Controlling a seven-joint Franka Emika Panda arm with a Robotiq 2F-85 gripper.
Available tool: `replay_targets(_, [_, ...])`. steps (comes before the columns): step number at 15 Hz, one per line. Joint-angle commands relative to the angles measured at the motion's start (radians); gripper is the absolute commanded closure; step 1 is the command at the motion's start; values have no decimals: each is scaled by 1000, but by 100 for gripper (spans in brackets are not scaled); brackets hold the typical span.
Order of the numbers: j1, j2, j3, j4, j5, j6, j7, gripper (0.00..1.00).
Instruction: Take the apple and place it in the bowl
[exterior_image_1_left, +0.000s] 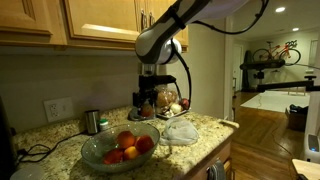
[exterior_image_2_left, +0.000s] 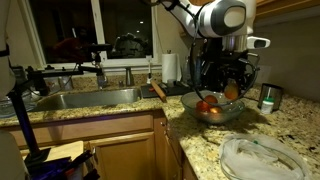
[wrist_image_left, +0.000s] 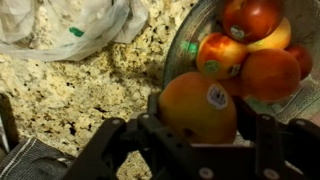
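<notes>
The apple (wrist_image_left: 198, 102) should go inside beside the fruits, so my gripper needs to move across the glass bowl's rim first and then lower it.
My gripper (wrist_image_left: 200, 115) is shut on an orange-yellow apple (wrist_image_left: 198, 102) with a small sticker, held just beside the rim of the glass bowl (wrist_image_left: 190, 40). The bowl holds several red and yellow fruits (wrist_image_left: 250, 45). In both exterior views the gripper (exterior_image_1_left: 152, 95) (exterior_image_2_left: 232, 90) hangs a little above the counter at the bowl's (exterior_image_1_left: 92, 152) (exterior_image_2_left: 190, 104) edge. The apple shows between the fingers in an exterior view (exterior_image_2_left: 233, 92).
A crumpled white plastic bag (wrist_image_left: 70, 25) lies on the granite counter beside the bowl (exterior_image_1_left: 180, 130). A metal cup (exterior_image_1_left: 92, 121) stands by the wall, a low tray of food (exterior_image_1_left: 168, 100) behind the gripper. A sink (exterior_image_2_left: 85, 98) and a glass plate (exterior_image_2_left: 262, 158) lie nearby.
</notes>
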Motion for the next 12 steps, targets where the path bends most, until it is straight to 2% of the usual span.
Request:
replay_targets(1, [6,85,0,130,-12,-80,4,53])
replay_targets(12, [16,289,29,412,-4,-312,-11,53])
